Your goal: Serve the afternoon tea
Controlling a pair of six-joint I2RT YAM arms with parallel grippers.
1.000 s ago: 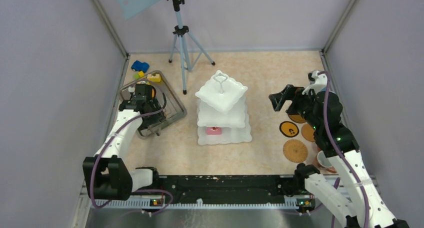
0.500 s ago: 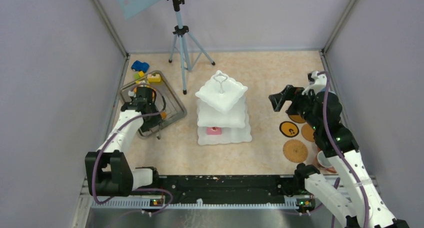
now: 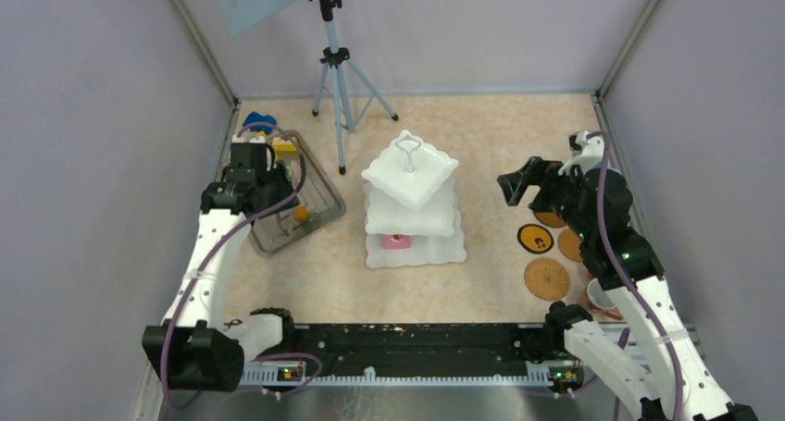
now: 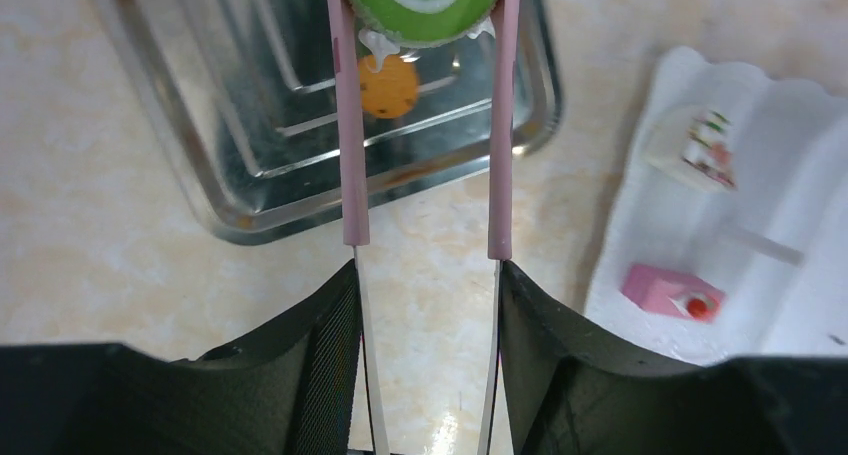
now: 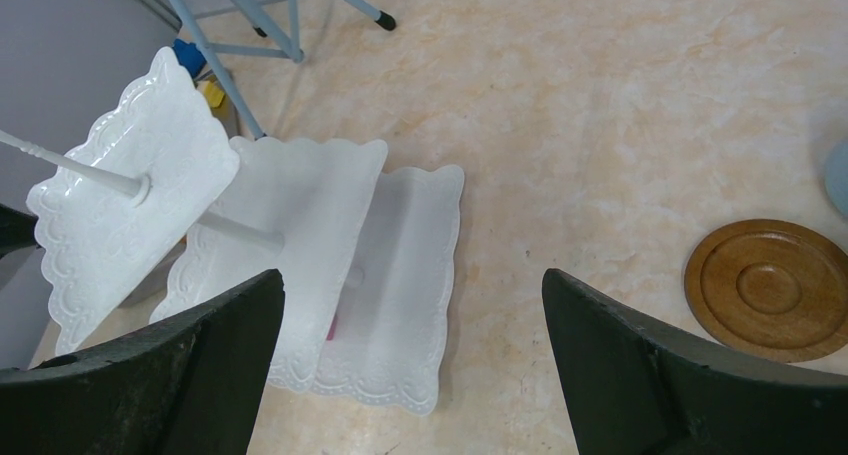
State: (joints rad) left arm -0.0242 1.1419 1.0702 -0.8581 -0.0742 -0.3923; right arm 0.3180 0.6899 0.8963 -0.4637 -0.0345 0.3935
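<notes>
The stand's bare middle shelf is to the right of my left gripper in the top view. My left gripper should next swing across and let go of the green pastry (image 4: pixel 422 3) onto that shelf.
My left gripper (image 4: pixel 424 35) carries thin pink-tipped blades, and these are shut on a round green pastry (image 4: pixel 422 3) with a white swirl, held above the steel tray (image 4: pixel 250 220). An orange pastry (image 4: pixel 388 85) lies in the tray below it. The white three-tier stand (image 3: pixel 410 176) is in the middle, with a pink pastry (image 3: pixel 396 241) on its bottom tier. My right gripper (image 3: pixel 514 185) hangs wide open and empty to the right of the stand (image 5: pixel 330 235). Brown coasters (image 3: pixel 546 278) and a pinkish mug (image 3: pixel 602 296) sit at the right.
A tripod (image 3: pixel 338 79) stands behind the stand, one leg next to the tray (image 3: pixel 319 185). A blue toy car (image 3: pixel 259 120) and a yellow pastry (image 3: pixel 285 144) are at the tray's far end. Walls close in on the left, back and right.
My left gripper has narrowed onto the green pastry and risen from the tray, and the arm has shifted toward the back. The right arm has not moved.
</notes>
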